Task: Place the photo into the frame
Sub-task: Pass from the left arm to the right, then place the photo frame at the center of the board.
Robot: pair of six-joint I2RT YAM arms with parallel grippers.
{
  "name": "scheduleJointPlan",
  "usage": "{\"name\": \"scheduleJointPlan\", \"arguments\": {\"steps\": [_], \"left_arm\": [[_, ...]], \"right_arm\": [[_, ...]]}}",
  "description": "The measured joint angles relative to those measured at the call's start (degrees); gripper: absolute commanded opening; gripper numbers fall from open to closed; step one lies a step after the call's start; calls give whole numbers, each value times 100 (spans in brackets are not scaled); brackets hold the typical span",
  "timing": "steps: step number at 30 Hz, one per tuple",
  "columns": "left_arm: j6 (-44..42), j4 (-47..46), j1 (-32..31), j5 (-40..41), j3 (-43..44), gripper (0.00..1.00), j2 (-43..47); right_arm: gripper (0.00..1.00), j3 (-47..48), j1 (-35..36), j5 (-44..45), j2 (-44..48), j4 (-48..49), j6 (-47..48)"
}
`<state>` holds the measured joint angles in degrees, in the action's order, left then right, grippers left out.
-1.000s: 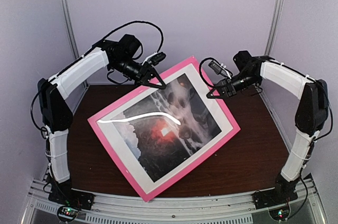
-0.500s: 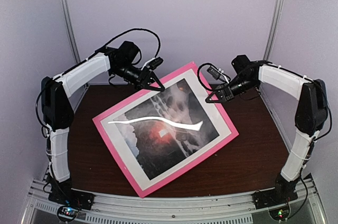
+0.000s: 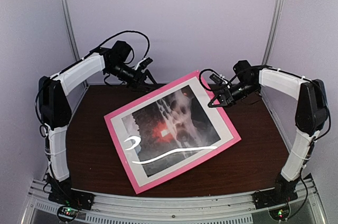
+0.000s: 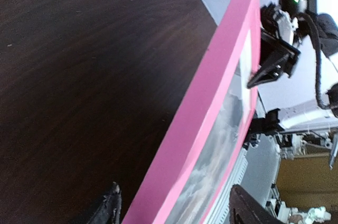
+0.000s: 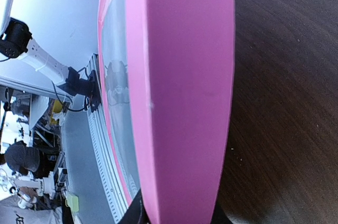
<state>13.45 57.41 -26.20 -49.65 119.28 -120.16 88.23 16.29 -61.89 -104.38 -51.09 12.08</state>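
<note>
The frame (image 3: 153, 96) is at an angle, with its far corner up off the table. I will lower my right gripper next, swing the frame's held edge (image 3: 215, 99) squarer to the bar, and open.
The pink-rimmed frame (image 3: 153, 96) lies aslant across the dark table (image 3: 90, 129). The photo (image 3: 169, 134) shows behind its glass inside a white mat (image 3: 227, 137), its red glow near the middle. My right gripper (image 3: 215, 100) is shut on the frame's far right edge. In the right wrist view that pink edge (image 5: 185, 102) fills the gap between the fingers (image 5: 134, 214). My left gripper (image 3: 148, 76) stands open just off the far left edge. In the left wrist view the rim (image 4: 211, 97) runs between its spread fingertips (image 4: 112, 207) without touching them.
Grey walls with two metal posts (image 3: 66, 23) close in the back and sides. An aluminium rail (image 3: 169, 205) runs along the table's near edge, close to the frame's near corner. Bare wood (image 4: 79, 76) lies left of the frame.
My left gripper opened, let go of the frame's far edge and drew back. The frame swung and sank toward the table, still held by my right gripper.
</note>
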Motion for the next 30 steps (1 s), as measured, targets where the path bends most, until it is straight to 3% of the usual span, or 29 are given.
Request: {"name": "scheduleJointPlan", "arguments": {"steps": [5, 13, 27, 30], "left_arm": [[376, -286, 437, 1158, -538, 88, 289], [511, -476, 643, 2955, -1019, 93, 1108], [789, -1152, 610, 3467, -3217, 94, 2149], [916, -1333, 610, 3473, -3727, 94, 2293]], "right_arm": [[0, -341, -227, 162, -2, 46, -597], [0, -614, -507, 219, -140, 485, -1580], [0, -1257, -804, 404, -719, 2192, -3012], [5, -1460, -831, 413, -756, 2581, -3241]]}}
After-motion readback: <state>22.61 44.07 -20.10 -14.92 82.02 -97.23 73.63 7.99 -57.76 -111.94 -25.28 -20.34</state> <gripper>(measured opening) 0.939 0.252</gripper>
